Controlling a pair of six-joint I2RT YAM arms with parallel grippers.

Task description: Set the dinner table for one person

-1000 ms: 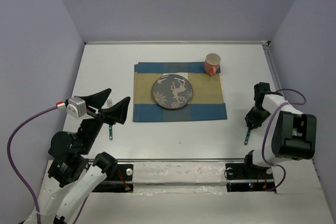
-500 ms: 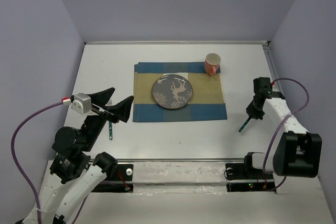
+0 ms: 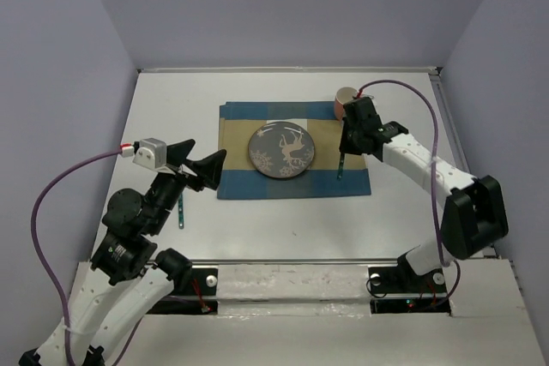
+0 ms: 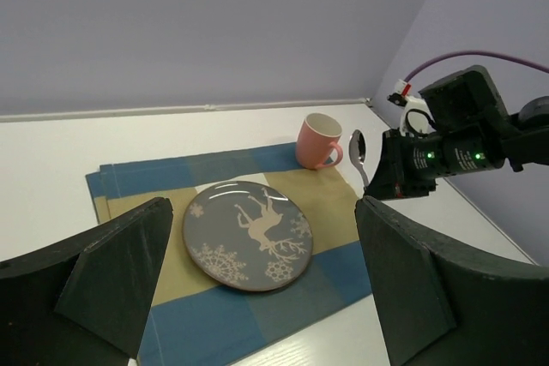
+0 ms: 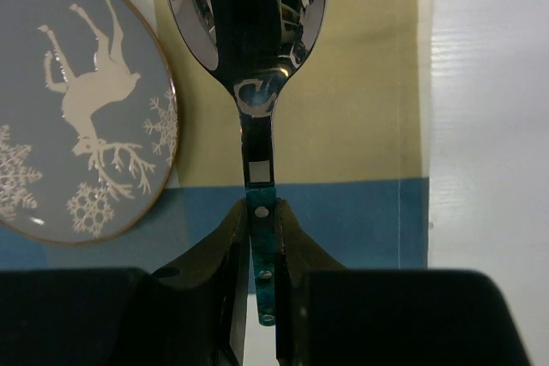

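The right gripper goes down and to the left in the top view next to release the spoon (image 5: 249,40) on the tan part of the mat beside the plate, which is bare.
The white dinner table (image 3: 283,216) carries a blue, tan and white checked mat (image 3: 343,184). On the mat are a grey deer plate (image 3: 281,150) and a pink mug (image 3: 345,105). My right gripper (image 3: 346,141) is shut on a spoon (image 5: 249,40) by its teal handle and holds it over the mat, right of the plate (image 5: 69,126). The spoon bowl (image 4: 358,147) points up in the left wrist view. My left gripper (image 3: 202,173) is open and empty above the mat's left edge. A teal-handled fork (image 3: 182,209) lies on the table left of the mat.
Lilac walls enclose the table on three sides. A metal rail (image 3: 292,261) runs along the near edge. The right arm (image 3: 420,169) reaches across the table's right side, its purple cable (image 3: 429,117) looping above it.
My right arm has swung from the table's right side to above the mat's right part, carrying the spoon. My left gripper has shifted slightly right, toward the mat.
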